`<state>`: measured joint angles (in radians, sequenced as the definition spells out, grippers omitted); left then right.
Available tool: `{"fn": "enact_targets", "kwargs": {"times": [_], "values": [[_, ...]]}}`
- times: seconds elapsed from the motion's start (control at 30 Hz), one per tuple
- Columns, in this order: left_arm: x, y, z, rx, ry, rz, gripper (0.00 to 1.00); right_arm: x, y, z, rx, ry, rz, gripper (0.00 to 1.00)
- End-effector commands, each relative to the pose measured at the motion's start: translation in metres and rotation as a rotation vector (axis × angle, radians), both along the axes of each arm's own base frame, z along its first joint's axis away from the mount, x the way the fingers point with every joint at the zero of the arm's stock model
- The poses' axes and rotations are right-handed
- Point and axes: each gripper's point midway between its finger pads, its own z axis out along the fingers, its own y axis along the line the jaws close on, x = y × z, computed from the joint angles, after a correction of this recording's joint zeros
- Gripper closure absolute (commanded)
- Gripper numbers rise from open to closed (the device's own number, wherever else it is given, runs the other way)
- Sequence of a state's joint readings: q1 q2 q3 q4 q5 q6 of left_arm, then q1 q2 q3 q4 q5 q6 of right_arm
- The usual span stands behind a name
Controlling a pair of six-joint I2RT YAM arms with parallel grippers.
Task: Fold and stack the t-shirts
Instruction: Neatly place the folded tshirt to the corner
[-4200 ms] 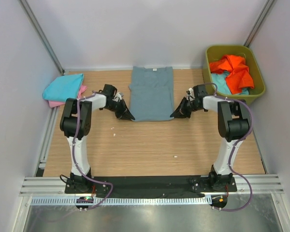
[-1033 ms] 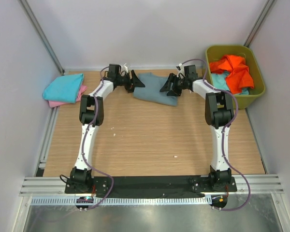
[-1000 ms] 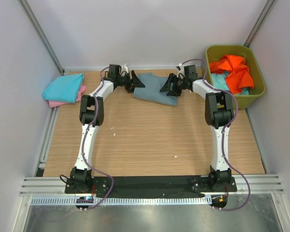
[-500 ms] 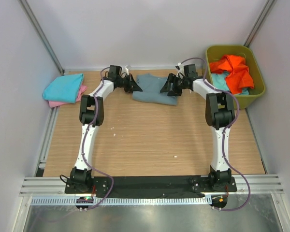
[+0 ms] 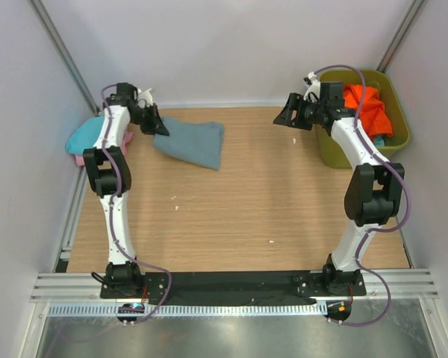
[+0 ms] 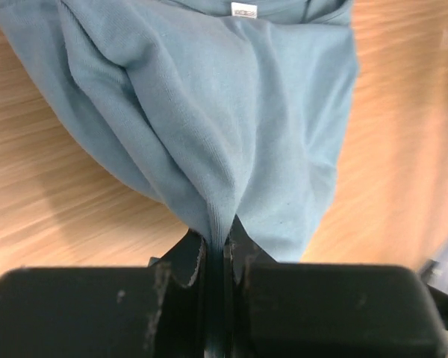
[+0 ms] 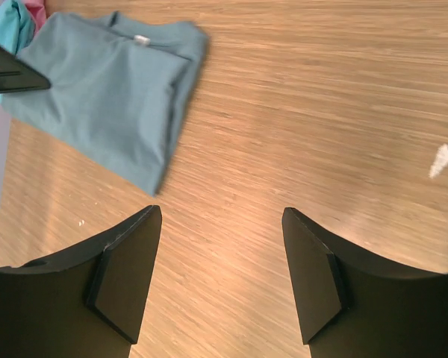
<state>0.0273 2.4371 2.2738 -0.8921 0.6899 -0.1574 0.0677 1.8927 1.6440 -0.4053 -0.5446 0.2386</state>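
Note:
I will next lift the grey-blue shirt (image 7: 108, 89) in my left gripper, carry it to the gripper's left in the top view, over the turquoise pile, and let go.
The folded grey-blue t-shirt (image 5: 193, 142) lies at the back left of the table, its white label (image 6: 244, 10) at the far edge in the left wrist view. My left gripper (image 5: 155, 127) is shut on the shirt's left edge, the cloth (image 6: 209, 112) bunched between the fingers. A turquoise t-shirt (image 5: 89, 136) on a pink one (image 5: 84, 159) forms a pile right beside it. My right gripper (image 5: 287, 118) hangs open and empty over bare wood next to the tub; its wrist view shows the grey-blue shirt (image 7: 108, 89) far off. Orange (image 5: 367, 106) and light blue (image 5: 378, 139) shirts lie in the tub.
The olive-green tub (image 5: 401, 133) stands at the back right corner behind the right arm. White walls close in the table at the back and sides. A small white scrap (image 7: 439, 160) lies on the wood, and another speck (image 5: 271, 242) nearer the front.
The left gripper shut on the grey-blue shirt and dragged it from the back middle to the left, towards the turquoise pile. The right gripper let go and drew back towards the tub.

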Motion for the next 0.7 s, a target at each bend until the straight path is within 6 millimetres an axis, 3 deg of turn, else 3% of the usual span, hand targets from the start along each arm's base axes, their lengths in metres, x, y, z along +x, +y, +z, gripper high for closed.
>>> {"fn": "enact_targets", "kwargs": {"times": [0.0, 0.07, 0.23, 0.47, 0.67], "values": [[-0.029, 0.055, 0.027, 0.202, -0.003, -0.039, 1.00, -0.016, -0.012, 0.003, -0.041, -0.014, -0.015, 0.28], [-0.029, 0.078, 0.033, 0.282, -0.020, -0.023, 1.00, -0.021, -0.015, 0.012, -0.041, -0.034, -0.019, 0.28], [-0.032, 0.112, 0.047, 0.475, -0.049, -0.034, 1.00, -0.029, -0.021, 0.011, -0.033, -0.029, -0.038, 0.28], [-0.019, 0.129, 0.063, 0.567, -0.107, 0.031, 1.00, -0.033, -0.028, 0.010, -0.023, -0.021, -0.059, 0.28], [0.002, 0.158, 0.099, 0.709, -0.239, 0.107, 1.00, -0.044, -0.030, 0.011, -0.009, -0.024, -0.071, 0.28]]}}
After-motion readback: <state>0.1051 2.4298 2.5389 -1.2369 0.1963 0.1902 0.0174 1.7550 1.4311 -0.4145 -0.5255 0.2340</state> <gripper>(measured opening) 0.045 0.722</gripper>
